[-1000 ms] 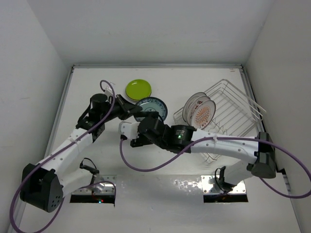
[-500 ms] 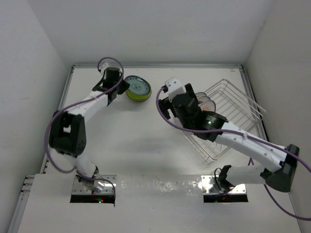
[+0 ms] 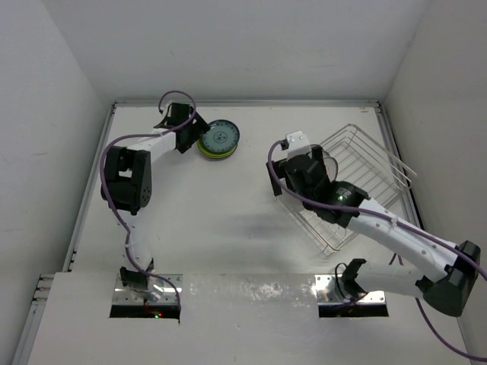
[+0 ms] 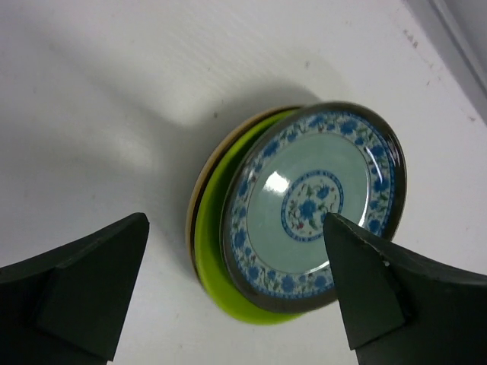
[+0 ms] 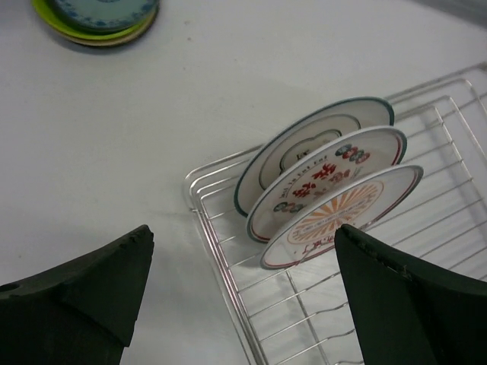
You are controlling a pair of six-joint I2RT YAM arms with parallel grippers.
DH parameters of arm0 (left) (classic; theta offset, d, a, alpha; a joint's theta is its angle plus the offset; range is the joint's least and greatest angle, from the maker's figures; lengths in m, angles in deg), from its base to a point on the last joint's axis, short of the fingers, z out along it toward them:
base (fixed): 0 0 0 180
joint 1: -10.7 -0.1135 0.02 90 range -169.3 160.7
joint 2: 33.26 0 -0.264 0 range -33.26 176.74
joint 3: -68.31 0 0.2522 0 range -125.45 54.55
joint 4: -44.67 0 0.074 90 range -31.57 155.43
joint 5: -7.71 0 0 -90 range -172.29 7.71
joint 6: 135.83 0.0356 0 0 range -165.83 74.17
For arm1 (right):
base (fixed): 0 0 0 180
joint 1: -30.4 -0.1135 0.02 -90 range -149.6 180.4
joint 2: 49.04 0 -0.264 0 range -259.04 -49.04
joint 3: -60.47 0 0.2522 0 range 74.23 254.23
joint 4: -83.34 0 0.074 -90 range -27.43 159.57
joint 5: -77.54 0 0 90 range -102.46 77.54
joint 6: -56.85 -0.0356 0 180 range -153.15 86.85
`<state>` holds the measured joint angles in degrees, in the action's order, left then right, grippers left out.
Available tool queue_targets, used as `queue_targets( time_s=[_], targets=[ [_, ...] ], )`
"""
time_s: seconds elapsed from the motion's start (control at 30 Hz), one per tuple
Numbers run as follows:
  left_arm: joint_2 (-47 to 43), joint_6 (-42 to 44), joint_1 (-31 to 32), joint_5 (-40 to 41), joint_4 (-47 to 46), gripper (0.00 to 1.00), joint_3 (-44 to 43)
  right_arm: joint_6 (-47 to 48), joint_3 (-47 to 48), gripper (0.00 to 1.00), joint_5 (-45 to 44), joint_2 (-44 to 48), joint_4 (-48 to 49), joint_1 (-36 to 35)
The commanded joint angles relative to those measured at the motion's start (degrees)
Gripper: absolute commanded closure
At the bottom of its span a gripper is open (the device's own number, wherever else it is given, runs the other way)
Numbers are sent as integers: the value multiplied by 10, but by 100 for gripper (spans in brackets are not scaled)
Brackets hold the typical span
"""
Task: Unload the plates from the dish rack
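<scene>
The orange sunburst plate is the outermost one, beside empty rack [image 5: 228,258] wires, so my right gripper needs to go down and turn until its open fingers are on both sides of the plate's rim.
A teal-patterned plate [image 4: 316,201] lies tilted on top of a lime-green plate [image 4: 217,258], with a beige plate's rim [image 4: 199,194] under both. My left gripper [image 4: 236,251] hovers open just left of this stack [image 3: 218,139] and touches nothing. Three larger white plates stand on edge in the dish rack [image 5: 228,258]: a teal-rimmed one [image 5: 300,144], a red-lettered one [image 5: 327,179] and an orange sunburst one [image 5: 342,213]. My right gripper [image 5: 243,251] hangs open above the rack's near left corner, holding nothing. In the top view it [image 3: 302,175] hides most of these plates.
The silvery wire rack [image 3: 369,163] sits turned like a diamond at the right, close to the right wall. The plate stack lies near the back left. White walls close in the table on three sides. The right arm's links stretch across the rack's front.
My left gripper has opened and let go of the teal-patterned plate, which now rests on the lime-green one. The right arm has shifted right, over the rack's corner.
</scene>
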<state>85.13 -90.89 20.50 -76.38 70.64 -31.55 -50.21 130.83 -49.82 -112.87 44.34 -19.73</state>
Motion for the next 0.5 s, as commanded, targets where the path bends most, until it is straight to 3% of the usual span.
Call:
queue_targets(
  time_s=[0.0, 0.13, 0.27, 0.47],
  targets=[
    [-68, 7, 7, -22, 26, 4, 19, -89, 14, 1, 71, -30, -11, 84],
    [-137, 24, 18, -3, 91, 3, 71, -204, 30, 1, 92, -66, -13, 154],
    [-290, 52, 34, 33, 101, 2, 154, -271, 46, 1, 14, -96, -8, 168],
    [-479, 125, 62, 59, 163, 2, 211, -385, 26, 16, -53, -118, 11, 202]
  ],
)
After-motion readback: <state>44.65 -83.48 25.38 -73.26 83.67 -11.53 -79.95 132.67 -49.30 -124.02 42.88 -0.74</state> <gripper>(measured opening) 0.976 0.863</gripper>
